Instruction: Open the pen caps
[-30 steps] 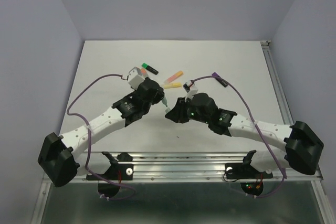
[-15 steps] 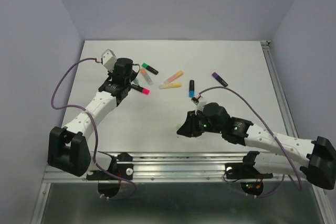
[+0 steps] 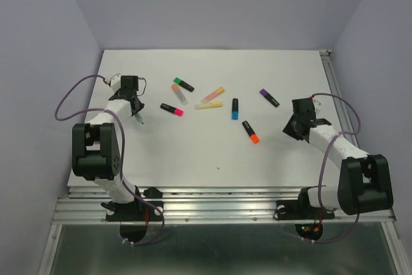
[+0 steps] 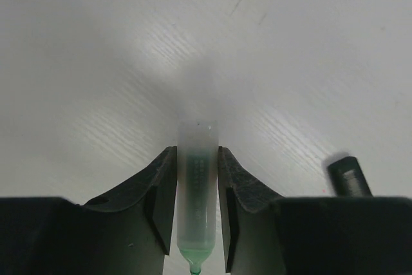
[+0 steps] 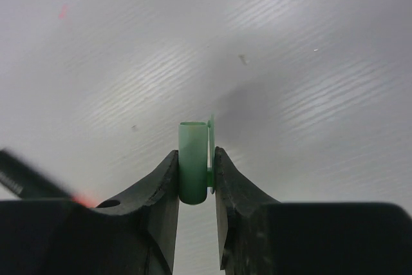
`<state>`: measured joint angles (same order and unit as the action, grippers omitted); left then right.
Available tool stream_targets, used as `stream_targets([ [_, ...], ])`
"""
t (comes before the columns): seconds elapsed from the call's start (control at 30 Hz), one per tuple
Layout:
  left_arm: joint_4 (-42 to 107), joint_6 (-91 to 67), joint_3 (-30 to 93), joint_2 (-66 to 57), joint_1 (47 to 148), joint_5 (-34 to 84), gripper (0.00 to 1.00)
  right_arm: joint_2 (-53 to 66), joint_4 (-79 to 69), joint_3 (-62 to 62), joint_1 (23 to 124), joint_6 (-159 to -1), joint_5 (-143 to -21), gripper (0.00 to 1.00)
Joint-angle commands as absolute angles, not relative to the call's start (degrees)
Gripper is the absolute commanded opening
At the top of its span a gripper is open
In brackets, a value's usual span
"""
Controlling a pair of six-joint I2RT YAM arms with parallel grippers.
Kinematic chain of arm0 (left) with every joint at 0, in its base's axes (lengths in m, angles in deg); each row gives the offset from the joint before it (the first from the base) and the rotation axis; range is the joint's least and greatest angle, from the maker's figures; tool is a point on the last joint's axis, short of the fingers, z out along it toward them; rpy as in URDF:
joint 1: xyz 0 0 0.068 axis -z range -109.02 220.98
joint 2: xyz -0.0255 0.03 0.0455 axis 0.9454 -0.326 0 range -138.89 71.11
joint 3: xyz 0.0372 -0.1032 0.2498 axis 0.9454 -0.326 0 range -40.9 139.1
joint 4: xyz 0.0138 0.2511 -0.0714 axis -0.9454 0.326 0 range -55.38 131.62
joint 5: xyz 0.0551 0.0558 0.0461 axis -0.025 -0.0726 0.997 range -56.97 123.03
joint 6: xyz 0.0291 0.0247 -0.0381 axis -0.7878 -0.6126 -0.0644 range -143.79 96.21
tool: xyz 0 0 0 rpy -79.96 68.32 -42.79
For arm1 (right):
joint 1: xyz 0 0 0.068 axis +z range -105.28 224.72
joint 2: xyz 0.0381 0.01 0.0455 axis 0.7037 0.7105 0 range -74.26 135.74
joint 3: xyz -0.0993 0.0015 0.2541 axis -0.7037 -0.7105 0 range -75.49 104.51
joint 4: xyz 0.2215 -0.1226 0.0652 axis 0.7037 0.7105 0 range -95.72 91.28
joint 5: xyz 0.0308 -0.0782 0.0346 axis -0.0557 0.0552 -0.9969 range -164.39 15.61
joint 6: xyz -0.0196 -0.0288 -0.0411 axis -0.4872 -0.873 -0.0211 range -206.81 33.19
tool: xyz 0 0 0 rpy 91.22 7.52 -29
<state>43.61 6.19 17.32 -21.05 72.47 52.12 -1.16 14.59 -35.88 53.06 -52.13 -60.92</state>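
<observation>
My left gripper is to lower next and set the green marker's body on the bare table below, as its cap is already off in my right gripper.
My left gripper is at the left side of the table, shut on a pale green uncapped marker barrel whose green nib points back toward the wrist. My right gripper is at the right side, shut on a stubby green pen cap with a clip, held upright just above the table. Capped markers lie at the table's middle: green cap, pink cap, blue cap, orange cap, purple cap, and pastel orange and yellow ones.
A pale marker lies beside the green-capped one. A dark marker end shows to the right of my left fingers. A black marker with a reddish end lies left of my right fingers. A metal rail edges the table's right side.
Both arms have swung from the table's middle out to opposite sides. The left carries the pale green barrel to the left, the right carries the green cap to the right.
</observation>
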Motion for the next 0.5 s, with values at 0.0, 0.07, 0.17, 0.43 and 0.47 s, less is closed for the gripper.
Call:
stream_targets([
  [0.0, 46.65, 3.64, 20.27, -23.81, 71.41, 52.26, 0.0, 4.47, 17.83, -31.29, 49.04, -53.59, -56.12, 0.01],
  [0.07, 47.01, 3.2, 20.89, -25.3, 71.41, 52.8, 0.0, 7.19, 18.27, -30.41, 48.77, -53.15, -55.24, 0.02],
  [0.17, 46.83, 2.93, 21.5, -27.15, 70.01, 52.72, 0.0, 9.83, 17.83, -30.06, 48.5, -52.09, -53.48, 0.1],
  [0.43, 48.33, 3.63, 23.18, -29.97, 69.48, 52.19, 0.4, 11.26, 18.53, -29.44, 48.42, -52.09, -53.74, 0.45],
  [0.47, 48.24, 3.64, 22.74, -29.62, 69.48, 51.84, 0.46, 10.99, 18.53, -29.53, 48.42, -52.0, -54.09, 0.5],
])
